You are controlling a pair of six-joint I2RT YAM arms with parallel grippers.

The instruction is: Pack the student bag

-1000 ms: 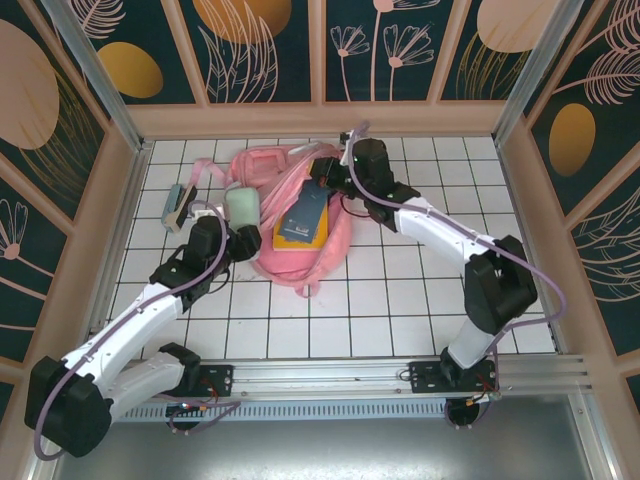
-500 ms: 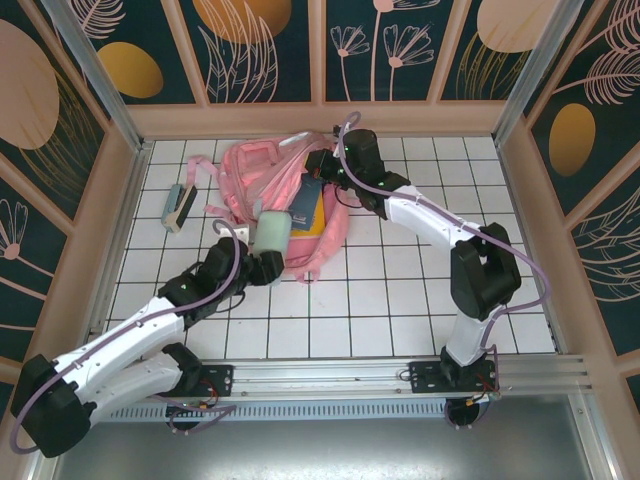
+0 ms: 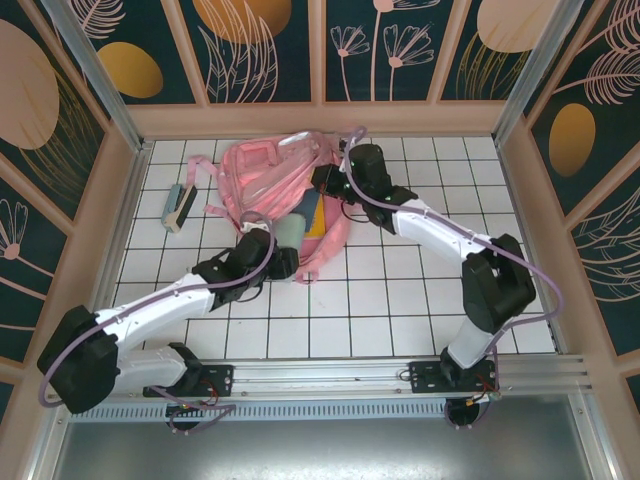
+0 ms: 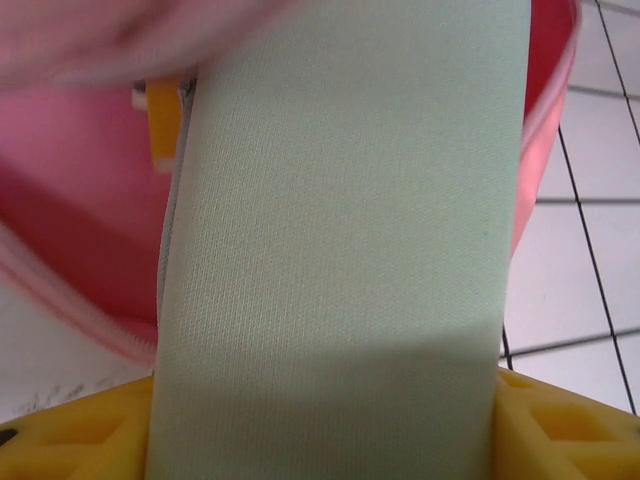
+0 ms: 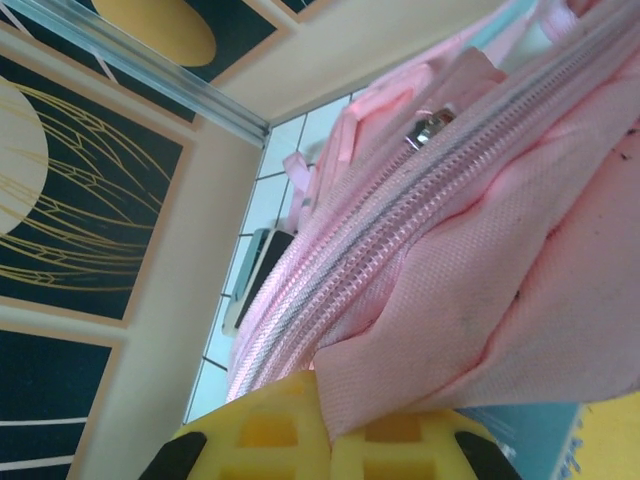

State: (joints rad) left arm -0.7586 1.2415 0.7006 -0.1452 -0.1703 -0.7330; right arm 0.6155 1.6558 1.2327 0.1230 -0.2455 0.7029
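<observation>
Next, my left gripper pushes outward, sliding the mint-green pencil case deeper into the bag's opening (image 4: 110,170), and releases it there, since the bag's opening lies outward of the gripper.
The light-pink student bag (image 3: 262,175) lies at the back of the tiled table, its mouth facing right and toward me. My right gripper (image 3: 326,182) is shut on the bag's upper flap beside the zip (image 5: 400,230) and holds it up; pink fabric is pinched between the yellow fingers (image 5: 270,435). My left gripper (image 3: 281,258) is shut on a mint-green pencil case (image 3: 291,231), whose far end sits in the bag's mouth against the pink lining (image 4: 70,220). A blue book (image 3: 312,207) over a yellow one lies inside.
A small grey and black device (image 3: 180,207) lies on the tiles left of the bag, also seen past the flap as a dark slab (image 5: 255,275). Thin pink straps (image 3: 203,167) trail at the back left. Wooden walls ring the table.
My left arm carried the pencil case rightward from beside the bag into its mouth. The right gripper shifted with the flap, which now hides more of the books.
</observation>
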